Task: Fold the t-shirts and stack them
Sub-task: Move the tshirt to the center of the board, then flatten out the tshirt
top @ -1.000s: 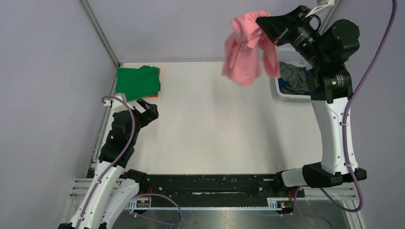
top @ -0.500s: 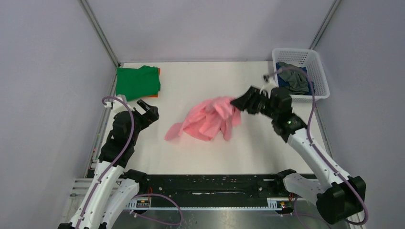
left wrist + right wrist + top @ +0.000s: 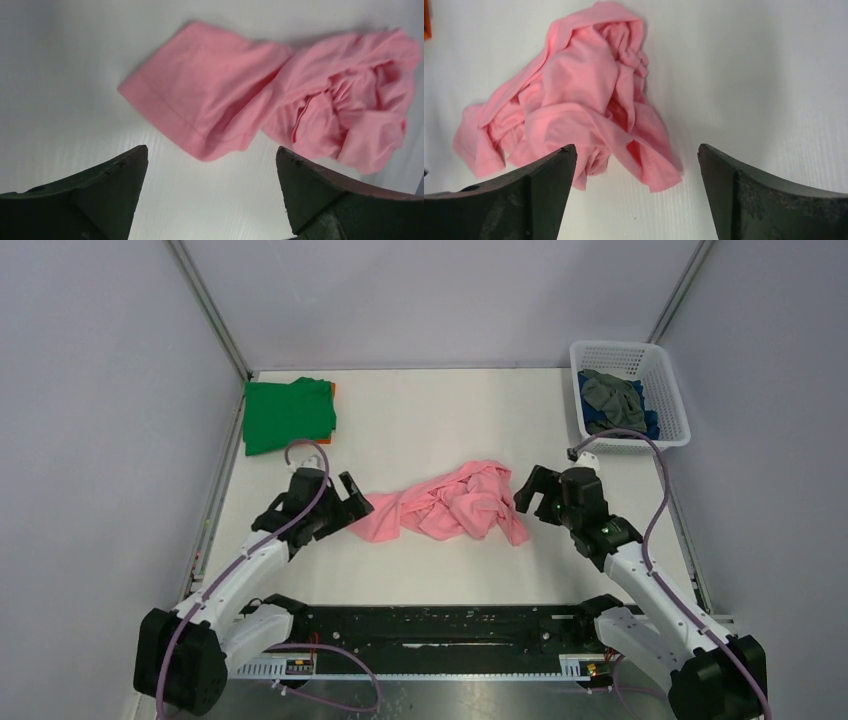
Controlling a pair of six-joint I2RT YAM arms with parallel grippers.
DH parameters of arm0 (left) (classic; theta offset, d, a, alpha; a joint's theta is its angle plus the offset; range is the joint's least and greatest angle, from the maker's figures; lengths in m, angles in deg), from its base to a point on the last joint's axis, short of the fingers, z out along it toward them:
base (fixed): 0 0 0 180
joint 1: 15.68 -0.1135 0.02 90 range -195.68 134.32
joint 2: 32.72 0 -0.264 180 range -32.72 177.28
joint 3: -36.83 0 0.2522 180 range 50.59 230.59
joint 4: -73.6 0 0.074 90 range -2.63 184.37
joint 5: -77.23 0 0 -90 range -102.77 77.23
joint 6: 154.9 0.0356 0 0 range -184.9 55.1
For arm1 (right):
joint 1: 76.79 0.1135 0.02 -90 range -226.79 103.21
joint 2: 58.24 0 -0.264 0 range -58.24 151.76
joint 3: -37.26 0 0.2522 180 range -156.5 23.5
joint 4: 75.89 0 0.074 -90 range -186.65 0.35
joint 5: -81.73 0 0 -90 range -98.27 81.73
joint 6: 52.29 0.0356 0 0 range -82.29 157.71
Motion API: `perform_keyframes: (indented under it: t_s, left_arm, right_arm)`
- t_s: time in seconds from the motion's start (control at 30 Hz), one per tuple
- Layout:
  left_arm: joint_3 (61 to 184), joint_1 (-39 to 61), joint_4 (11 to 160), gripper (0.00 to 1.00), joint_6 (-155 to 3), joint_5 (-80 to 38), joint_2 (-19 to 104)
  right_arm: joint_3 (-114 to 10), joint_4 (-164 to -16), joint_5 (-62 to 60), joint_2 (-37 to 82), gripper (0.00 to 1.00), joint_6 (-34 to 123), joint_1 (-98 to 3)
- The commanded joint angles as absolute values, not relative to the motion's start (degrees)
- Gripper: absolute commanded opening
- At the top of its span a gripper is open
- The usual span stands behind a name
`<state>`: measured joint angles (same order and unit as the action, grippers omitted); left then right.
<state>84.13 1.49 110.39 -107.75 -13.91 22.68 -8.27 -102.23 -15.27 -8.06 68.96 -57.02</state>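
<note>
The pink t-shirt's near hem corner (image 3: 376,537) (image 3: 207,151) sticks out clear of the crumpled folds, so my left gripper comes down toward the right in the top view and closes on it next.
A crumpled pink t-shirt (image 3: 440,502) lies loose on the white table's middle. My left gripper (image 3: 352,502) stands open just off the shirt's left end. In the left wrist view the pink t-shirt (image 3: 260,95) lies ahead of the open left gripper (image 3: 211,148), nothing between its fingers. My right gripper (image 3: 530,495) is open at the shirt's right end. The right wrist view shows the pink t-shirt (image 3: 584,100) in front of the wide right gripper (image 3: 636,147), not held. A folded green t-shirt (image 3: 288,412) rests on an orange one (image 3: 332,390) at the back left.
A white lattice basket (image 3: 628,352) stands at the back right, holding a grey t-shirt (image 3: 612,398) and a blue one (image 3: 648,425). Metal frame posts and grey walls close in the table's left, right and back sides.
The right arm swung down from high by the basket, laid the pink t-shirt on the table and opened. The left arm moved right, up to the shirt's left end.
</note>
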Motion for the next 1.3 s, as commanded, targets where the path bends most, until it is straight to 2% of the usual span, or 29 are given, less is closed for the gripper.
perform_keyframes:
  t_s: [0.0,0.17,0.33,0.53,0.77,0.87,0.97,1.03,1.07,1.2,1.23,1.27]
  left_arm:
    - [81.43,6.05,109.1,0.99,-108.62,-19.1,24.13]
    - [79.91,13.05,109.09,0.97,-109.46,-16.11,24.08]
    - [82.02,17.55,108.24,0.91,-110.33,-9.35,28.34]
    - [84.99,19.77,105.79,0.85,-110.76,-6.3,36.89]
    - [87.74,20.18,102.49,0.75,-111.16,-4.59,46.12]
    - [88.91,20.18,102.35,0.57,-111.14,-4.04,49.46]
    - [89.17,20.18,102.29,0.29,-110.96,-3.2,51.43]
    - [89.18,20.18,102.41,0.07,-110.95,-2.56,52.05]
    - [89.25,20.18,102.66,0.0,-110.95,-2.36,52.18]
    - [88.61,20.17,103.3,0.0,-111.04,-1.43,50.77]
    - [88.24,20.18,103.65,0.0,-110.98,-0.98,50.09]
    - [87.88,20.18,103.81,0.0,-111.1,-0.42,49.18]
  right_arm:
    - [-9.72,-101.71,-5.73,-7.14,1.0,63.62,-56.48]
    - [-9.42,-100.97,-7.53,-9.45,1.0,65.02,-51.49]
    - [-8.17,-98.24,-15.72,-8.58,0.99,65.94,-39.0]
    - [-7.69,-94.65,-29.52,-0.71,0.97,68.2,-24.5]
    - [-8.53,-87.21,-36.36,9.04,0.96,71.62,-20.19]
    - [-8.82,-86.18,-40.55,12.49,0.94,73.56,-20.19]
    - [-7.6,-81.25,-43.41,15.32,0.9,73.86,-20.15]
    - [-7.66,-78.39,-44.49,17.62,0.85,73.79,-20.18]
    - [-8.32,-78.11,-44.58,18.74,0.82,73.81,-20.17]
    - [-10.95,-80.27,-45.78,22.52,0.68,75.13,-20.15]
    - [-11.43,-81.24,-46.52,23.06,0.6,75.78,-20.17]
    - [-11.58,-81.92,-47.31,23.25,0.47,76.09,-20.18]
